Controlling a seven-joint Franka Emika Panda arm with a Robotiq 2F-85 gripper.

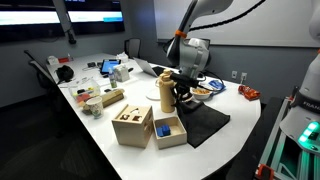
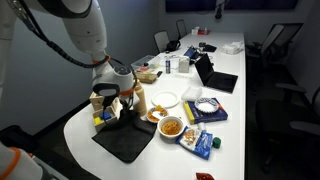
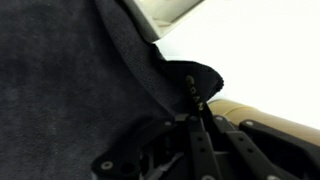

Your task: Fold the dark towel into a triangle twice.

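Note:
The towel is still spread open, so next I will move my gripper back across the towel and let go of the pinched corner over its near corner [image 2: 130, 159].
The dark towel [image 1: 207, 126] lies at the near end of the white table [image 1: 95, 135], also seen in an exterior view [image 2: 126, 142]. My gripper [image 1: 183, 93] is low over the towel's far corner, next to a tan bottle [image 1: 166, 92]; it also shows in an exterior view [image 2: 120, 108]. In the wrist view the fingers [image 3: 200, 105] are closed together with a corner of the dark towel [image 3: 70, 70] pinched between them, and the cloth is drawn up in a fold beside them.
Two wooden boxes [image 1: 132, 125] [image 1: 170, 130] stand beside the towel. A white plate [image 2: 166, 100], a bowl of snacks [image 2: 172, 127] and blue packets [image 2: 203, 143] lie nearby. A laptop [image 2: 215, 75] and office chairs [image 2: 285, 45] are farther back.

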